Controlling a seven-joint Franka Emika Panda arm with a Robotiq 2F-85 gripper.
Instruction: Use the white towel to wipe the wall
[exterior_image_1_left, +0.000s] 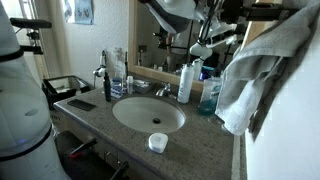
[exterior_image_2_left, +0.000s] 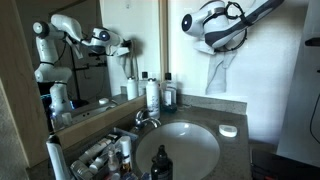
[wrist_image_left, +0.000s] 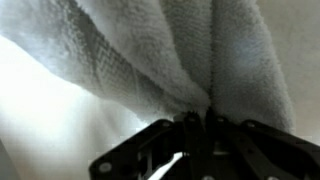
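Note:
Next, my gripper lowers beside the wall and releases the fold of towel (exterior_image_1_left: 255, 75) onto the granite counter (exterior_image_1_left: 207, 146) by the sink, as that bare part lies below.
The white towel (exterior_image_1_left: 255, 75) hangs bunched from my gripper, against the wall (exterior_image_2_left: 270, 70) to the side of the sink. In an exterior view the towel (exterior_image_2_left: 221, 68) droops below the gripper (exterior_image_2_left: 215, 38), high above the counter. In the wrist view the towel (wrist_image_left: 170, 45) fills the top of the picture and its folds run down into my gripper (wrist_image_left: 198, 120), whose fingers are pinched together on the cloth. In the exterior view beside the wall, the towel hides most of the gripper.
A granite counter (exterior_image_1_left: 200, 140) holds a white sink (exterior_image_1_left: 148, 113) with a faucet (exterior_image_2_left: 148, 119). Bottles (exterior_image_1_left: 186, 82) stand behind the sink by the mirror (exterior_image_2_left: 90, 50). A small white dish (exterior_image_1_left: 157, 142) sits at the counter's front. Toiletries (exterior_image_2_left: 105, 155) crowd one end.

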